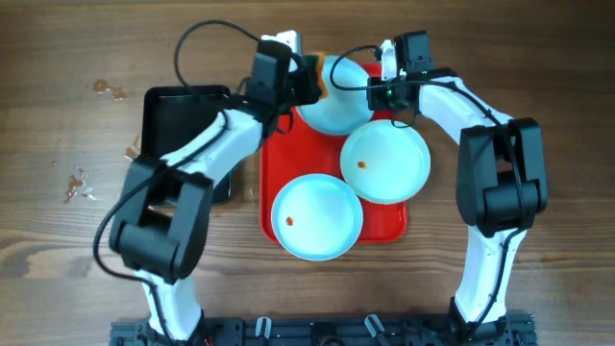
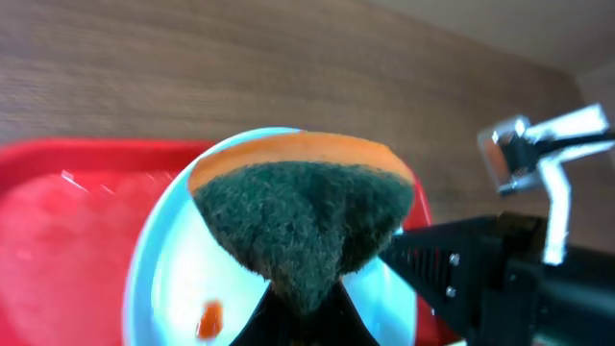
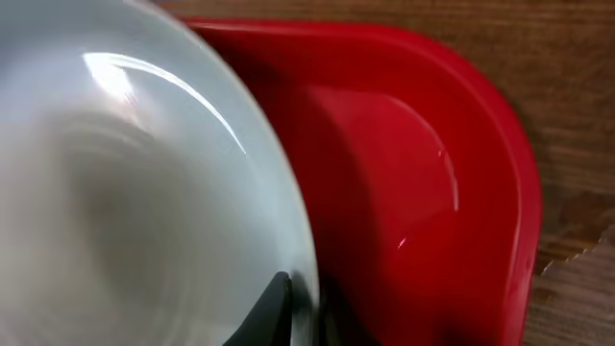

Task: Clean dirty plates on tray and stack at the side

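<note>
The sponge in my left gripper should next wipe the orange stain off the plate below it. It's too early to lower it into the black tray (image 1: 179, 125) of water and let it go.
Three pale blue plates are on the red tray (image 1: 288, 163). The far plate (image 1: 338, 96) is tilted up; my right gripper (image 1: 384, 88) is shut on its rim (image 3: 306, 288). My left gripper (image 1: 306, 79) is shut on an orange sponge with a dark green scrub face (image 2: 303, 216), held above that plate (image 2: 163, 279), which has a reddish stain (image 2: 209, 317). The right plate (image 1: 386, 161) and the near plate (image 1: 315, 216) lie flat, each with a small red spot.
A black tray (image 1: 173, 115) lies left of the red tray, partly under my left arm. Small puddles of spilled liquid (image 1: 77, 183) lie on the wooden table at far left. The red tray's corner (image 3: 461, 192) shows in the right wrist view.
</note>
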`<state>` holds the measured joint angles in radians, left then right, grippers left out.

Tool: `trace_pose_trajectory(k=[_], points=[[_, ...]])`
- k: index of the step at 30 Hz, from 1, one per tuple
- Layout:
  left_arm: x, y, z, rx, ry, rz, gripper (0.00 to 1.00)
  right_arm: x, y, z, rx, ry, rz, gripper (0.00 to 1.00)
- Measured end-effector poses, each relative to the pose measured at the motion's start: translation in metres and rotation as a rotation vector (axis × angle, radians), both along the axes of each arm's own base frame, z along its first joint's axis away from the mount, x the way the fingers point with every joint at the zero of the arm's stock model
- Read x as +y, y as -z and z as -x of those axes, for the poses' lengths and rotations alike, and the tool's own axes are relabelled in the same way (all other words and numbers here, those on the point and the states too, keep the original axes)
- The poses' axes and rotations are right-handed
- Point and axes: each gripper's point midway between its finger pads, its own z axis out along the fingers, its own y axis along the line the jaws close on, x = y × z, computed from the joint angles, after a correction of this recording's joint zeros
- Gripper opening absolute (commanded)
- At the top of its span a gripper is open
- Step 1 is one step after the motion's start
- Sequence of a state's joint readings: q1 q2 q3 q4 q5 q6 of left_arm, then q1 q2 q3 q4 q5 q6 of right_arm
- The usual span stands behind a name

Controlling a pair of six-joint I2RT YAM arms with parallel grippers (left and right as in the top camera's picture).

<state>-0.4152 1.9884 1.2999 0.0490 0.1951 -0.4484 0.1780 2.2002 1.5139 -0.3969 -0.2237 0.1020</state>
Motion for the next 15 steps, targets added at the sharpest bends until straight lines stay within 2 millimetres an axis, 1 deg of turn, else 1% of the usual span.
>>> trace_pose_trajectory(k=[2, 4, 10, 15], points=[[-0.008, 0.009, 0.005, 0.016, 0.014, -0.012, 0.04, -0.001, 0.001, 0.005, 0.019, -0.019, 0.014, 0.08], [-0.012, 0.012, 0.009, 0.024, 0.022, -0.019, 0.04, -0.001, 0.001, 0.008, 0.029, -0.028, 0.02, 0.08], [-0.005, 0.027, 0.02, 0.103, 0.009, -0.051, 0.04, -0.003, 0.001, 0.017, 0.078, -0.008, 0.018, 0.07], [-0.005, 0.028, 0.02, 0.153, -0.056, 0.011, 0.04, -0.004, 0.001, 0.023, 0.114, 0.038, 0.003, 0.06]])
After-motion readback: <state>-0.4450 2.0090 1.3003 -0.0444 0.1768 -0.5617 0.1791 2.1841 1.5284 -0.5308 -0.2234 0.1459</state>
